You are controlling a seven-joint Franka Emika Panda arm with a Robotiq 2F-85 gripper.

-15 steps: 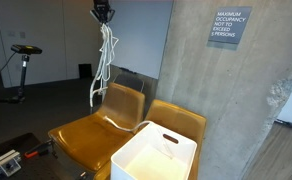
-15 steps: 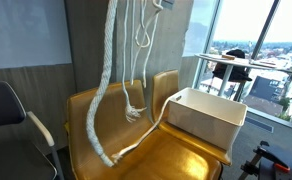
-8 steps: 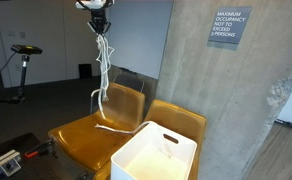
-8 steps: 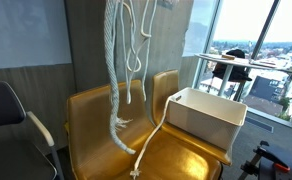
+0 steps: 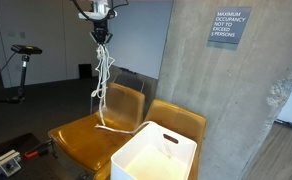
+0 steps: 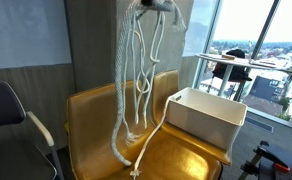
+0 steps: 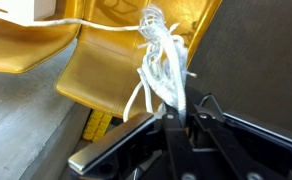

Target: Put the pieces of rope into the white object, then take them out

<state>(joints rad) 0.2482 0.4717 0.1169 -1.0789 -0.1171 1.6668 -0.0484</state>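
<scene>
The mustard-yellow seat (image 5: 105,135) (image 7: 128,50) is below my gripper, and the hanging cords already reach it, so next my gripper should go down over the seat and let go of the bunched rope.
The pieces of rope (image 5: 101,75) are cream-white cords hanging in long loops from my gripper (image 5: 102,33), high above the left mustard-yellow chair. In the other exterior view the gripper (image 6: 146,6) is at the top edge and the pieces of rope (image 6: 134,80) reach down to the seat. One thin cord (image 6: 158,130) trails across the seat up to the rim of the white object (image 6: 201,125). The white object (image 5: 151,160), a tall plastic bin, stands on the right chair. In the wrist view my gripper (image 7: 184,114) is shut on the bunched rope (image 7: 161,55).
Two mustard-yellow chairs (image 5: 86,135) stand side by side against a concrete pillar (image 5: 211,90). A dark chair (image 6: 6,115) sits at one side. A table (image 6: 231,65) and windows lie beyond the bin. Black equipment (image 5: 24,65) stands in the back.
The gripper came down a little from the top of the picture. The hanging loops hung above the seat and now dangle lower, their ends touching it.
</scene>
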